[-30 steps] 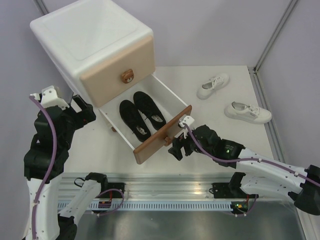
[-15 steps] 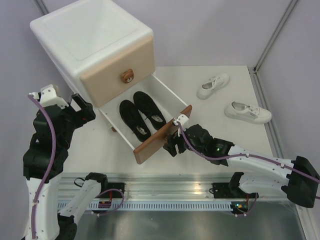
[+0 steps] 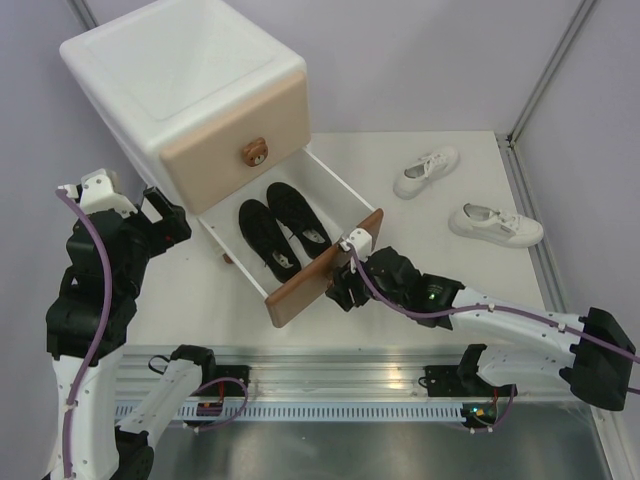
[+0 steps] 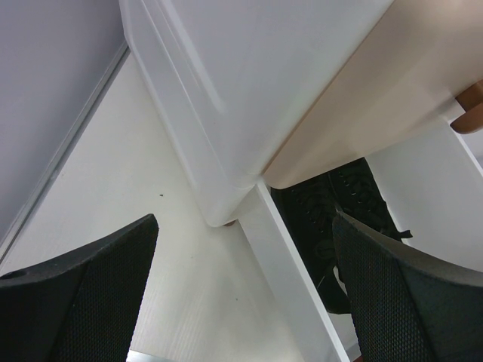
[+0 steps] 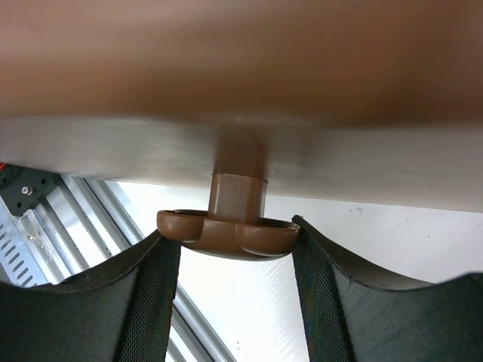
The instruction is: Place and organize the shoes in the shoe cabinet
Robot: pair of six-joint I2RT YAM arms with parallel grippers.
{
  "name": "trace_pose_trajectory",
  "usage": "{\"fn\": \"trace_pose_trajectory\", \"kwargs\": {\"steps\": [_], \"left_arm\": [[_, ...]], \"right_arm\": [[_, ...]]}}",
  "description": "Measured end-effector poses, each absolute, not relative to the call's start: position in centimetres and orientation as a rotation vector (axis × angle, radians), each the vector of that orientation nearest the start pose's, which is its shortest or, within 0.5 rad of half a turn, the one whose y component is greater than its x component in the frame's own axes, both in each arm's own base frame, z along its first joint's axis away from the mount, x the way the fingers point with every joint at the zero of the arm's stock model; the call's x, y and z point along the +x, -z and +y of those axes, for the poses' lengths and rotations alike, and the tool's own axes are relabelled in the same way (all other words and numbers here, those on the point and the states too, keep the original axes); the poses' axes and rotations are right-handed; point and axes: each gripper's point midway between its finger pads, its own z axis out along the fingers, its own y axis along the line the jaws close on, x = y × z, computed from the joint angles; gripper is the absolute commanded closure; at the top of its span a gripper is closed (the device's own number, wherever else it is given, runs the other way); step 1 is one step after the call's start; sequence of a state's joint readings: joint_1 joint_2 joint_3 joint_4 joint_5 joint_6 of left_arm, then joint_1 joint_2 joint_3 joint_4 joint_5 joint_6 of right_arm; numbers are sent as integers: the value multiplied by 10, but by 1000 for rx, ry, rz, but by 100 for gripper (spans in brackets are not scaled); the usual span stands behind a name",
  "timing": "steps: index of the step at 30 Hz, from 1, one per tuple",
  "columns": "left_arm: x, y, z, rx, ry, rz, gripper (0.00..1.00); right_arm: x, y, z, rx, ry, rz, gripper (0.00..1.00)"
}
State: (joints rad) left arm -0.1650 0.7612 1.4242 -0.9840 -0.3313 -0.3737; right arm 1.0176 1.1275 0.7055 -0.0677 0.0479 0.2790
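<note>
The robot's right gripper should next push away from the robot's base toward the white shoe cabinet, to slide the lower drawer in by its knob.
The white shoe cabinet stands at the back left with its beige upper drawer closed. Its lower drawer is pulled out, brown front toward me. The black pair lies side by side inside that drawer. Two white sneakers lie apart on the table at the right. My right gripper is at the lower drawer's front. In the right wrist view its fingers touch both sides of the brown knob. My left gripper is open and empty, left of the drawer.
The left wrist view shows the cabinet's corner, the drawer's white side wall and a black shoe. The upper drawer's bear knob faces front. A metal rail runs along the near edge. Grey walls enclose the table.
My right gripper has moved left up to the lower drawer's front and closed around its knob. The drawer, the shoes and the left arm have not visibly moved.
</note>
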Motion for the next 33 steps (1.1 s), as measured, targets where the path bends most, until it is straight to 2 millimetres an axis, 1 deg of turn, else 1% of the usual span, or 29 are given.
{"fn": "trace_pose_trajectory", "kwargs": {"steps": [4,7,10,17,19,23,28,33], "left_arm": [[209,-380,8,-416,58,1827,0],[209,-380,8,-416,58,1827,0],[209,-380,8,-416,58,1825,0],[204,-384,9,-416,64,1807,0],[202,-385,9,-416,68,1799,0],[198,-387,10,-416,73,1787,0],[195,-386,10,-417,75,1782,0],[193,-382,6,-414,105,1790,0]], "right_arm": [[188,-160,307,-752,-723,2010,61],[193,-169,311,-744,-712,1991,61],[198,-173,314,-742,-697,1988,61],[208,-168,323,-757,-655,2006,61],[211,-167,327,-759,-648,2009,61],[221,-174,339,-756,-639,1992,59],[238,-181,355,-745,-608,1951,57],[257,-176,374,-740,-572,1919,56]]}}
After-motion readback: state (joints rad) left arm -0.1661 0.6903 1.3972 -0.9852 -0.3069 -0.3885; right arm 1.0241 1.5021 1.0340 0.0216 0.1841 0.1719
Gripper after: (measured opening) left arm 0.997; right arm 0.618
